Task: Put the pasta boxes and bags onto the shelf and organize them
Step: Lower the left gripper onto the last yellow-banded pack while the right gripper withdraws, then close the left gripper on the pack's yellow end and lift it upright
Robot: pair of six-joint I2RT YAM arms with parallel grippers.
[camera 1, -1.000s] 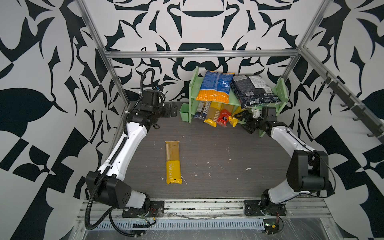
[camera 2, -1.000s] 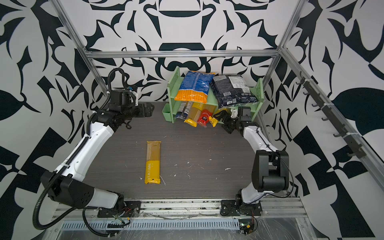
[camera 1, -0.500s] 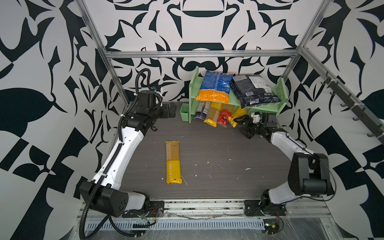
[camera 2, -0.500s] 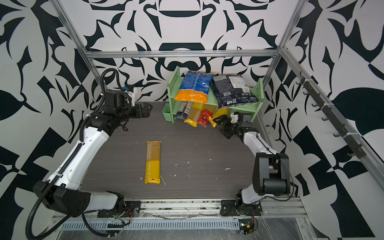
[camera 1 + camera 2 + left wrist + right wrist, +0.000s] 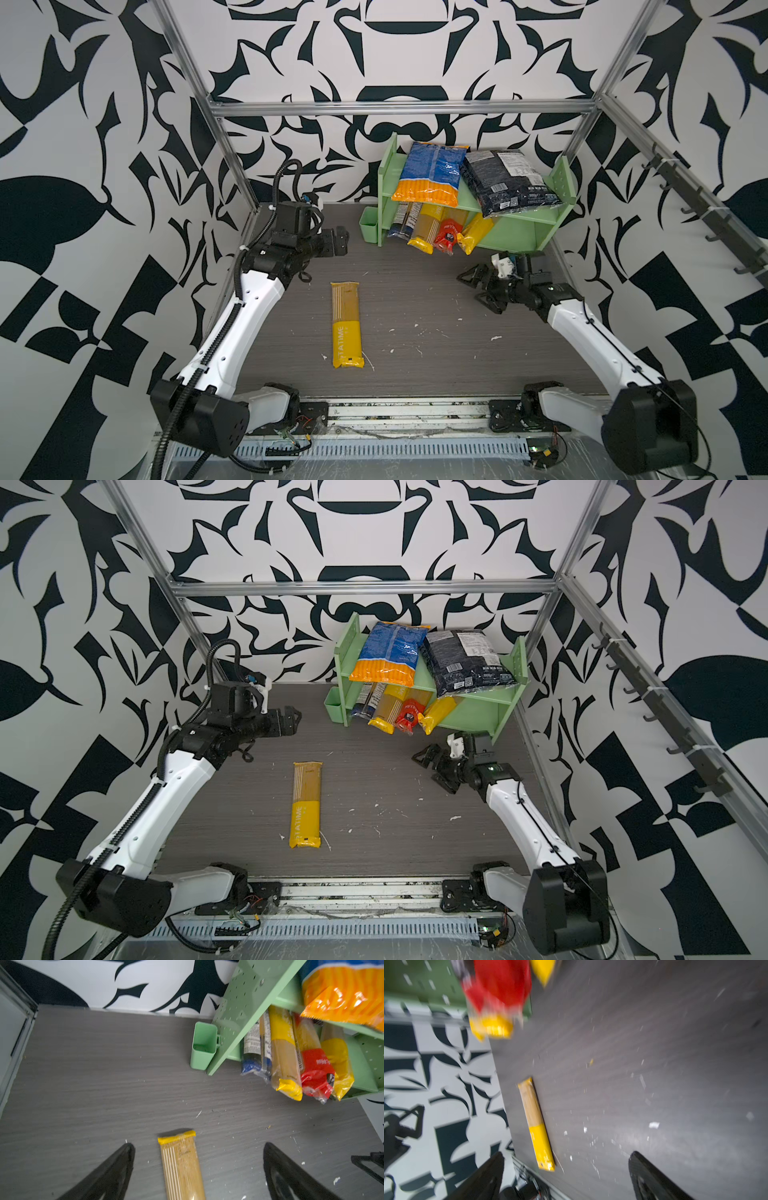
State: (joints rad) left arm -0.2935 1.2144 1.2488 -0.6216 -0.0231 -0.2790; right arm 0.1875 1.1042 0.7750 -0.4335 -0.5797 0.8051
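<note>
My left gripper moves back and down over the yellow near half of the spaghetti pack next, since only that pack is still off the shelf (image 5: 517,235).
The light green shelf (image 5: 517,235) (image 5: 473,717) stands at the back right. A blue-and-orange bag (image 5: 432,174) and a black bag (image 5: 509,183) lie on its top tier. A navy-clear pack (image 5: 401,222), a yellow pack (image 5: 426,230), a red pack (image 5: 446,235) and another yellow pack (image 5: 478,232) stick out of the lower tier. One yellow spaghetti pack (image 5: 347,326) (image 5: 306,806) (image 5: 182,1167) (image 5: 536,1124) lies flat mid-table. My left gripper (image 5: 341,242) (image 5: 198,1145) hovers open behind that pack's far end. In front of the shelf my right gripper (image 5: 471,287) (image 5: 566,1154) is open and empty.
A small green cup (image 5: 369,224) (image 5: 203,1046) hangs on the shelf's left panel. Metal frame posts (image 5: 232,166) line the back corners, and a hook rail (image 5: 702,208) runs along the right wall. Pasta crumbs (image 5: 494,337) dot the dark table (image 5: 415,374).
The right gripper has drawn back from the shelf's lower tier toward the table's front, still open. The left gripper has shifted slightly forward. The packs have not moved.
</note>
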